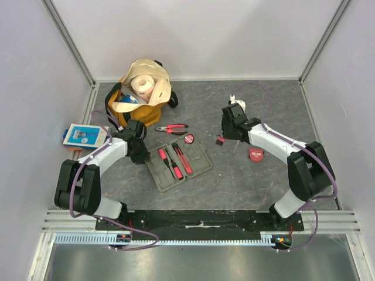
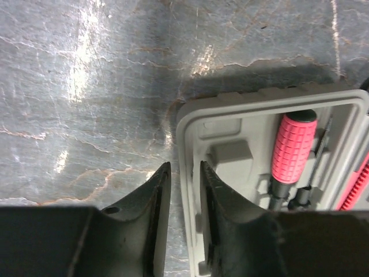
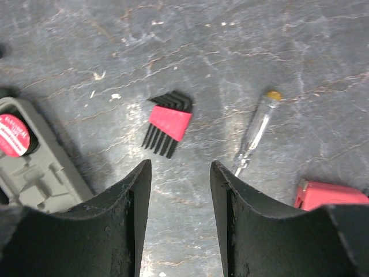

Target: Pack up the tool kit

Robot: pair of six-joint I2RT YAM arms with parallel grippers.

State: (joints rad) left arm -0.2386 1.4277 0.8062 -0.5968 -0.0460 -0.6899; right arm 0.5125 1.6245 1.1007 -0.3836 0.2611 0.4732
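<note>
My right gripper will next lower to the right in the wrist view onto the screwdriver's clear handle, since the screwdriver lies below it on that side.
The grey tool kit case lies open in the middle with red-handled screwdrivers in its slots. My left gripper is at its left edge. In the left wrist view the left gripper straddles the case's wall, one finger outside and one inside, closed narrowly on it. A red-handled screwdriver rests inside. My right gripper hangs open and empty over the table; ahead of it lie a red hex key set, a clear screwdriver and a red tape measure.
Red-and-black pliers lie just behind the case, and a round red tape sits in its back corner. A tan-and-yellow bag with a paper roll stands at the back left. A blue-and-white packet lies at the left wall.
</note>
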